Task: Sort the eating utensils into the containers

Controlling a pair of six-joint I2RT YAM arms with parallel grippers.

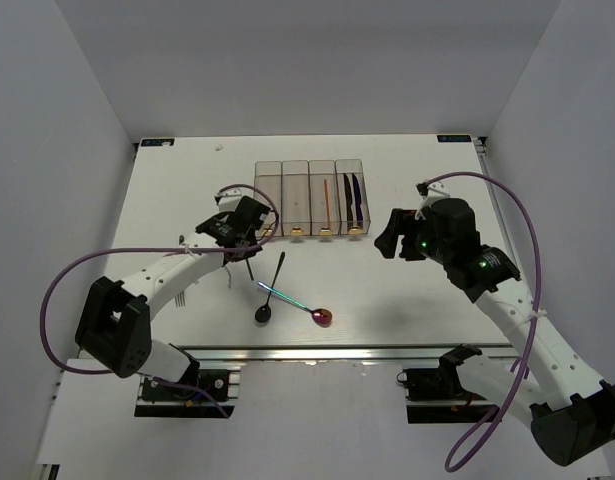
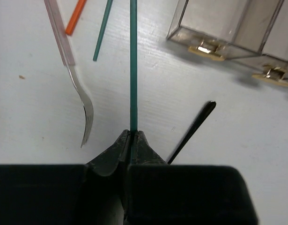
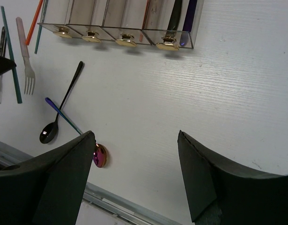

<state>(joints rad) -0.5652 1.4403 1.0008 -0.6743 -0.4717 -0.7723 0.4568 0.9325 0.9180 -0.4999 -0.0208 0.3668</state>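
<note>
I will move my left gripper outward and to the right in the top view, over the third bin, and let go of its green chopstick, because a red chopstick lies there.
My left gripper [image 2: 133,133] is shut on a green chopstick [image 2: 133,70] and sits just left of the near ends of the clear bins [image 1: 309,165]. A second green chopstick [image 2: 102,30], a red chopstick [image 2: 76,16] and a pale fork [image 2: 73,79] lie beside it. A black spoon [image 1: 270,290] and an iridescent-red spoon [image 1: 322,317] lie crossed on the table. The third bin holds a red chopstick [image 1: 326,205]; the rightmost holds black and blue knives [image 1: 355,200]. My right gripper [image 3: 136,136] is open and empty, right of the bins.
The bins [image 3: 120,18] carry yellow marks at their near ends. The table's front metal rail [image 3: 120,206] runs just below the iridescent spoon bowl [image 3: 99,155]. Purple cables loop off both arms. White walls close in the table on three sides.
</note>
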